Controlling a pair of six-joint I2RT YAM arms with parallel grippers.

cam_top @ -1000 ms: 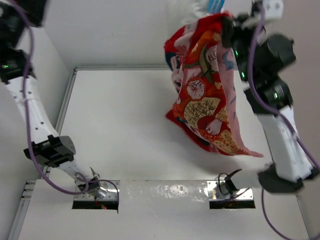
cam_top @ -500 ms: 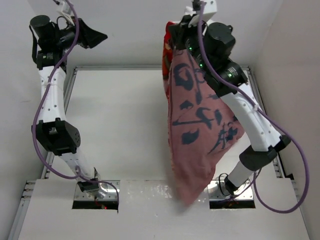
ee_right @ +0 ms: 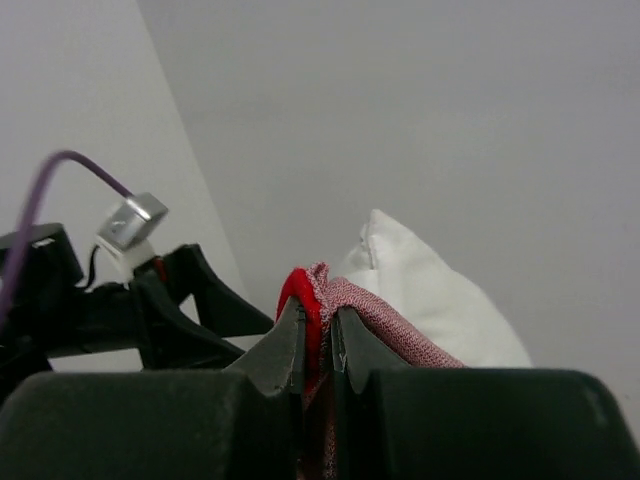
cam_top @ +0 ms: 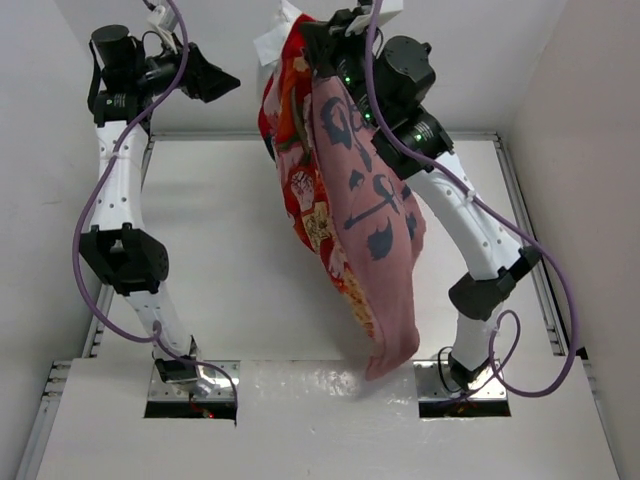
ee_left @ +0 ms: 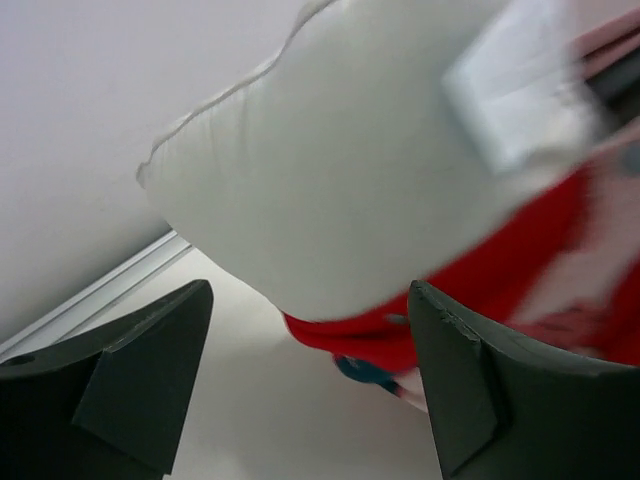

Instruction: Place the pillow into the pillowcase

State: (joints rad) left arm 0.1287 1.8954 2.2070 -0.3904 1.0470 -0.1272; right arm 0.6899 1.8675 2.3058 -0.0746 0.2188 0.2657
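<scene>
A pillow corner still sticks out, so my right gripper will pull the pillowcase edge back and down toward the table's middle and release it.
The red pillowcase [cam_top: 345,215] hangs in the air from its top edge, pale pink inside facing the camera, its lower end near the table's front [cam_top: 392,355]. My right gripper [cam_top: 318,42] is shut on that edge [ee_right: 318,305]. A corner of the white pillow [cam_top: 276,40] sticks out of the top of the case; it fills the left wrist view [ee_left: 340,170], a white tag [ee_left: 520,90] on it and red cloth [ee_left: 480,290] below. My left gripper [cam_top: 218,84] is held high to the left of the pillow, open, nothing between its fingers [ee_left: 130,390].
The white table [cam_top: 220,250] lies far below both raised arms. White walls [cam_top: 570,150] close it in at the back and on both sides. The arm bases and metal plates [cam_top: 190,390] sit at the near edge.
The right arm has swung the hanging pillowcase to the left. The left arm has come into view and moved right, towards the pillow, and its jaws have opened.
</scene>
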